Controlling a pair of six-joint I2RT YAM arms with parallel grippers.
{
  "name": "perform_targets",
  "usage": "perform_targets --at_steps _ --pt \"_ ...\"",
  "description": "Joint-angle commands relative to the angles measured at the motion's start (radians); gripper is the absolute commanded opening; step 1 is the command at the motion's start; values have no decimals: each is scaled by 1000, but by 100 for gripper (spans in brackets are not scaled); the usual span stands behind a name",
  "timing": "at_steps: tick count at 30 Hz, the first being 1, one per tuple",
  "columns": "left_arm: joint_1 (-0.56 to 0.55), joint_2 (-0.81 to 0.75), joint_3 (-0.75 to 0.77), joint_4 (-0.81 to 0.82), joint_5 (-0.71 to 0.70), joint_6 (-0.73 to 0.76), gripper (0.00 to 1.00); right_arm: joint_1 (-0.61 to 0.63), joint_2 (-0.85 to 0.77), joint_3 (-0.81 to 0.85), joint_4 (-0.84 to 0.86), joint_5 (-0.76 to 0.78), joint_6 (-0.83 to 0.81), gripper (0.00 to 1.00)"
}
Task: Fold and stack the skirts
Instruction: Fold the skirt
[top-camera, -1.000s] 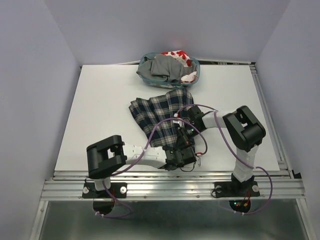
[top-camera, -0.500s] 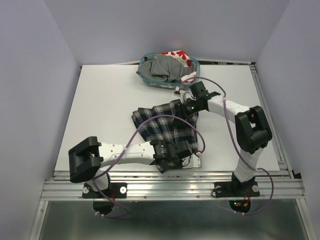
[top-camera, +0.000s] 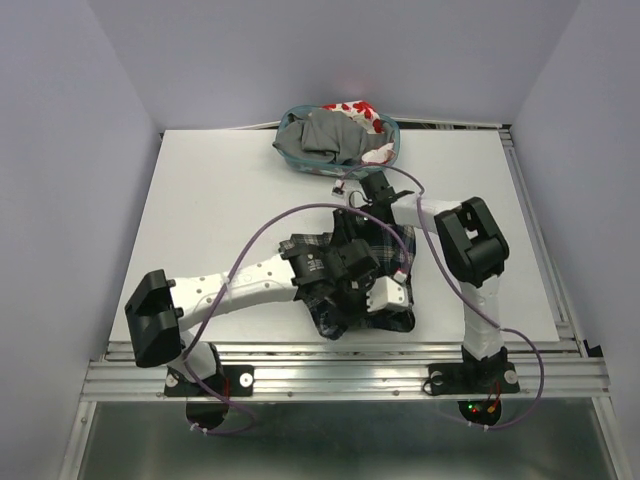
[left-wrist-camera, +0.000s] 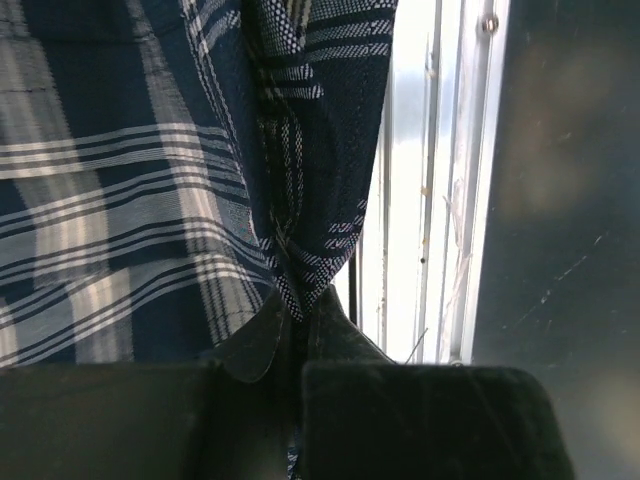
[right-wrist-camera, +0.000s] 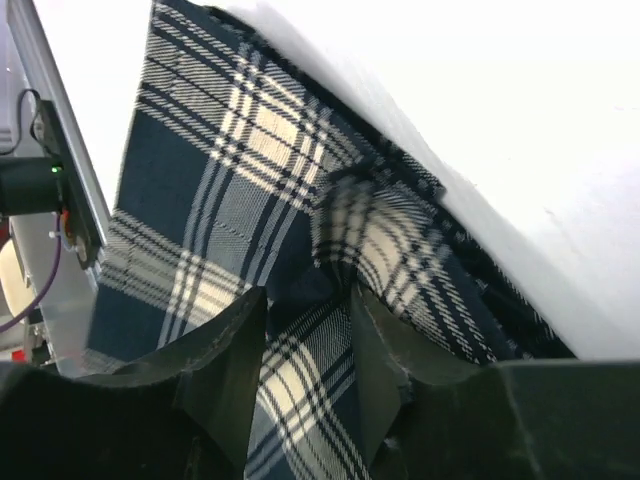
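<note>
Next, my left gripper draws the cloth of the plaid (right-wrist-camera: 340, 260) outward and left in the top view to the skirt's far edge, then releases it, since it lies bunched.
The navy, white and green plaid skirt (top-camera: 398, 248) lies bunched on the white table (top-camera: 220, 210), near the front and right of centre. My left gripper (top-camera: 345, 270) sits over its middle, shut on a cloth edge (left-wrist-camera: 300, 250) in the left wrist view. My right gripper (top-camera: 360, 200) is at the skirt's far edge, and its fingers (right-wrist-camera: 235, 340) are apart over a puckered fold of plaid (right-wrist-camera: 340, 260). The grey skirt (top-camera: 325, 135) and the red-print white skirt (top-camera: 355, 108) lie piled in the teal basket (top-camera: 392, 135).
The basket stands at the back centre of the table. Metal rails (top-camera: 340, 355) run along the near edge, and more run along the right side. Purple cables loop over both arms and across the skirt. Grey walls close in on the left, right and back.
My left gripper has moved from the near edge up toward the table's middle, carrying the plaid cloth. My right gripper moved from the skirt's middle to its far edge. The skirt went from spread flat to bunched.
</note>
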Motion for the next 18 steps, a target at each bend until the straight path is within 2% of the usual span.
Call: perform_targets --at_steps 1,7,9,15,18 --pt "71 -23 148 -85 113 42 0 71 34 -44 75 -1 19 42" --pt "213 56 323 -162 93 106 0 171 -10 -185 126 -34 51 39" --pt "239 88 340 -161 71 127 0 191 -35 -227 141 -34 59 39" --pt "305 106 231 -99 51 196 0 202 -67 -187 68 -25 38 39" --pt "306 67 151 -81 94 216 0 193 -78 -138 -12 47 -16 39"
